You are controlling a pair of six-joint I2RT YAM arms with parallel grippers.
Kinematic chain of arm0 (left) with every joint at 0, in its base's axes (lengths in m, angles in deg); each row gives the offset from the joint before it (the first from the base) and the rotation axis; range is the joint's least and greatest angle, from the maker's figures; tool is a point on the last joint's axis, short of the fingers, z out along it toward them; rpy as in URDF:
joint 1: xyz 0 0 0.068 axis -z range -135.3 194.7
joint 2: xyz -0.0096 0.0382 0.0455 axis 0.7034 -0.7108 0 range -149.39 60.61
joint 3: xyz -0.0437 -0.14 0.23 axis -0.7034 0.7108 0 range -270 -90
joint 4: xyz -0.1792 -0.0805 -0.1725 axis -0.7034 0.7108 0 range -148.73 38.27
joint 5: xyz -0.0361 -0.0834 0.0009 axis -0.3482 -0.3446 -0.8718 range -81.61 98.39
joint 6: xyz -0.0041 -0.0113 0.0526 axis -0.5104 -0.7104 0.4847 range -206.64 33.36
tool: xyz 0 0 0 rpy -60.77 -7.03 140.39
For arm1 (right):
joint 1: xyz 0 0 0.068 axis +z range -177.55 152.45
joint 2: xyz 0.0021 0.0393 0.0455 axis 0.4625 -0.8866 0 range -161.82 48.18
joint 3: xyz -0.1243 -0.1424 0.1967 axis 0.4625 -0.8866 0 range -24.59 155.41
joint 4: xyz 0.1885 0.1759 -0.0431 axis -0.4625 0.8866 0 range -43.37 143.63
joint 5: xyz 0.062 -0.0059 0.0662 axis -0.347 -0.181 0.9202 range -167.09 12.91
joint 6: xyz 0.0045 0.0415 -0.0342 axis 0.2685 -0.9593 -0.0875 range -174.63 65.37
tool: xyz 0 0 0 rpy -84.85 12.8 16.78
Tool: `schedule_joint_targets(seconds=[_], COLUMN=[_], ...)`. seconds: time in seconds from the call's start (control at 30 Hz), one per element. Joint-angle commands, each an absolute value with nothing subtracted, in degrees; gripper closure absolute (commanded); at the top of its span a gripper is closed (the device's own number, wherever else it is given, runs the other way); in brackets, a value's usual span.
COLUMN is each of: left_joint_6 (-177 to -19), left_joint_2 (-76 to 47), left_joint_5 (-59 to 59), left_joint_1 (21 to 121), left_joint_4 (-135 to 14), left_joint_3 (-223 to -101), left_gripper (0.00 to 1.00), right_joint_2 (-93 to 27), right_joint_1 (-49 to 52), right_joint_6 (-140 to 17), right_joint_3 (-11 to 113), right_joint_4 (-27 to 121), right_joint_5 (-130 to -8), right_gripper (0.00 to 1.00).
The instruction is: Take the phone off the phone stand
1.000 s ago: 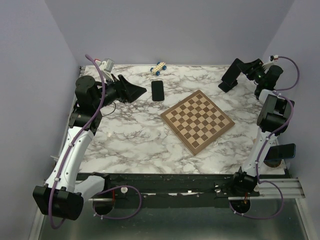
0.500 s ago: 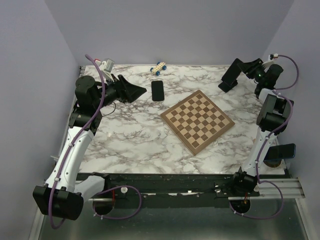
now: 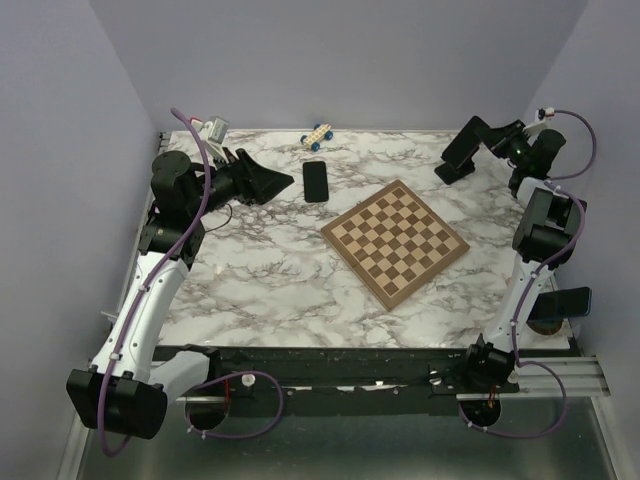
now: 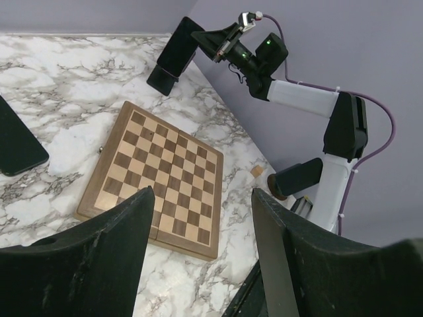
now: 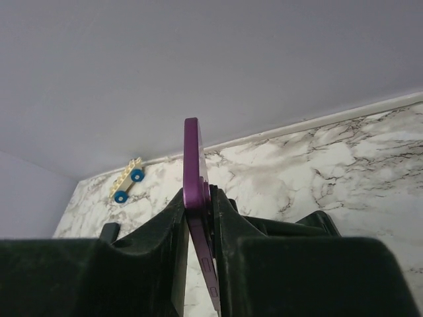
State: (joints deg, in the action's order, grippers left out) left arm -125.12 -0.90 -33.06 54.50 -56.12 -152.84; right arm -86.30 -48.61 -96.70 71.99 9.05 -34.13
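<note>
My right gripper swings left in the top view next, lowers and releases the purple phone [image 3: 464,143], as bare marble [image 3: 336,180] beside the second black phone offers room.
My right gripper [image 3: 478,140] is at the table's far right corner, shut on a purple phone [image 5: 193,165] that it grips edge-on between its fingers. In the top view the phone [image 3: 464,143] is tilted and raised just above the small black phone stand [image 3: 452,173]. The left wrist view shows the phone [image 4: 180,47] above the stand [image 4: 160,79] too. My left gripper [image 3: 285,181] hangs open and empty at the far left, its jaws wide apart over the marble in the left wrist view [image 4: 201,198].
A second black phone [image 3: 315,181] lies flat beside my left gripper. A wooden chessboard [image 3: 395,241] lies mid-table. A yellow toy brick with blue wheels [image 3: 318,135] sits by the back wall. Purple walls close in three sides.
My right gripper has shifted slightly sideways. The left arm has not moved.
</note>
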Motion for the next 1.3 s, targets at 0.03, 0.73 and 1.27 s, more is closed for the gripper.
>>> schedule_joint_targets(seconds=[0.03, 0.73, 1.27], left_joint_6=[-125.6, -126.0, -126.3], left_joint_2=[-1.0, 0.1, 0.6], left_joint_5=[-34.9, -32.3, -29.6], left_joint_1=[54.3, 54.1, 53.6], left_joint_4=[-58.0, -55.9, -54.2], left_joint_3=[-151.9, -152.2, -151.9], left_gripper=[0.32, 0.3, 0.25], right_joint_2=[-83.9, -53.4, -51.0], right_joint_1=[-48.5, -47.0, -19.4], right_joint_6=[-97.0, -108.1, -83.5], right_joint_3=[68.9, 38.6, 57.9], right_joint_4=[5.2, -5.2, 36.4], right_joint_5=[-33.9, -59.2, -72.1], right_gripper=[0.82, 0.99, 0.99])
